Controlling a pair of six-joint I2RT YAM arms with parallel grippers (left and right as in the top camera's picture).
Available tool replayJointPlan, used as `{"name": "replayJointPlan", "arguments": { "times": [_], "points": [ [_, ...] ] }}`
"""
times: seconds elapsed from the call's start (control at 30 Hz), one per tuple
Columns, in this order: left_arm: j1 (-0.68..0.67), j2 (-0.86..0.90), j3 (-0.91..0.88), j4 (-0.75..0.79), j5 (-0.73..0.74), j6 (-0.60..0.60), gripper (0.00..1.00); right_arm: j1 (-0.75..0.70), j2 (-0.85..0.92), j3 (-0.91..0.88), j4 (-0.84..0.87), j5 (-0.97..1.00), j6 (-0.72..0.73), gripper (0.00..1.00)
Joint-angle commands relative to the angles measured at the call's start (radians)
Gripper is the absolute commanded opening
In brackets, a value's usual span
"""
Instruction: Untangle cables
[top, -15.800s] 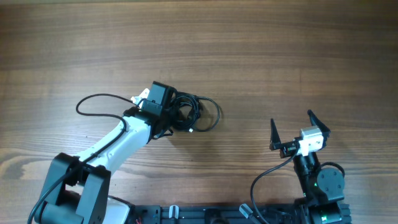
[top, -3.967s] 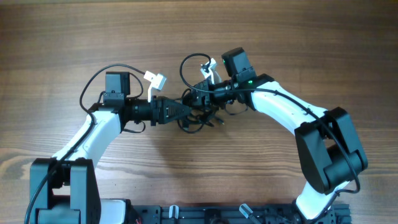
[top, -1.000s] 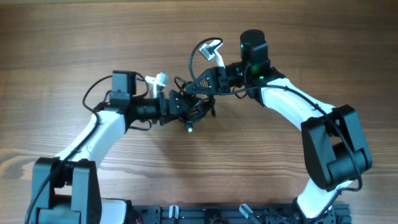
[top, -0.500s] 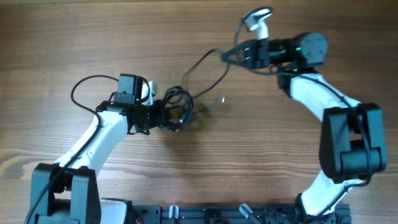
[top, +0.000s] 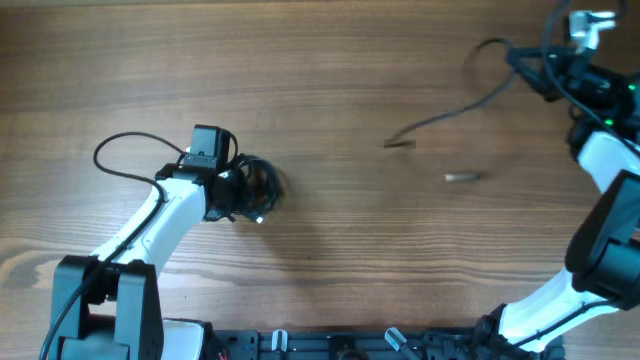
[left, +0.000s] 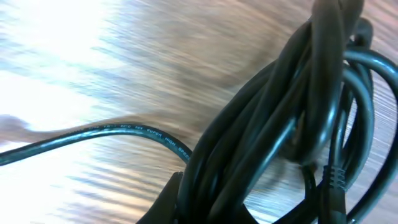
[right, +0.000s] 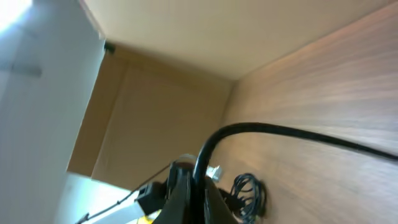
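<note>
My right gripper holds the cable and will go back down to the wood clear of the bundle to release it, as that wood is below my gripper, to its left in the overhead view.
A knotted bundle of black cables (top: 263, 187) lies on the wooden table left of centre, and my left gripper (top: 246, 190) is shut on it. In the left wrist view the bundle's strands (left: 292, 112) fill the right side and run down between the left gripper (left: 205, 211). One separate cable (top: 455, 110) stretches, blurred, from mid-table toward the far right corner, where my right gripper (top: 540, 72) is shut on it. In the right wrist view this cable (right: 261, 129) rises from the right gripper (right: 196, 190) and arcs off to the right; the bundle (right: 250, 193) shows far behind.
A small blurred streak (top: 462, 178) shows on the wood under the stretched cable. The left arm's own wire (top: 125, 150) loops out to the left of its wrist. The table's far edge and a wall (right: 174, 87) appear in the right wrist view.
My right gripper has swung from the middle to the far right corner, drawing one cable out of the bundle. My left gripper has shut on the bundle and drifted slightly left.
</note>
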Motion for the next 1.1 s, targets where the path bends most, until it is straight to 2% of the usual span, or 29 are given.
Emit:
{"name": "replayJointPlan", "arguments": {
  "times": [0.0, 0.13, 0.23, 0.3, 0.43, 0.7, 0.9, 0.97, 1.0, 1.07],
  "points": [
    [0.005, 0.007, -0.009, -0.008, -0.149, -0.08, 0.04, -0.03, -0.032, 0.013, 0.008, -0.061, 0.013, 0.04],
    [0.003, 0.007, -0.009, 0.005, -0.121, -0.08, 0.04, -0.028, -0.032, -0.057, 0.008, -0.061, -0.001, 0.04],
    [0.003, 0.007, -0.009, 0.035, -0.017, -0.073, 0.04, -0.026, -0.032, -0.145, 0.008, -0.062, -0.059, 0.04],
    [0.003, 0.007, -0.009, 0.106, 0.277, 0.057, 0.04, -0.026, -0.032, -0.223, 0.008, -0.055, -0.126, 0.04],
    [0.003, 0.007, -0.009, 0.168, 0.467, 0.078, 0.04, -0.026, -0.032, -0.281, 0.008, -0.043, -0.196, 0.04],
    [0.003, 0.007, -0.009, 0.17, 0.471, 0.078, 0.04, -0.007, -0.032, -0.377, 0.007, 0.002, -0.275, 0.04],
    [0.002, 0.007, -0.009, 0.182, 0.655, 0.079, 0.04, 0.078, -0.032, -0.451, -0.035, 0.049, -0.421, 0.04],
    [0.002, 0.007, -0.009, 0.184, 0.657, 0.079, 0.04, 0.111, -0.032, -0.476, -0.129, 0.093, -0.54, 0.04],
    [0.002, 0.007, -0.009, 0.184, 0.657, 0.079, 0.04, 0.129, -0.032, -0.481, -0.238, 0.115, -0.648, 0.04],
    [0.002, 0.007, -0.009, 0.183, 0.657, 0.079, 0.04, 0.147, -0.032, -0.481, -0.386, 0.147, -0.772, 0.04]
  ]
}}
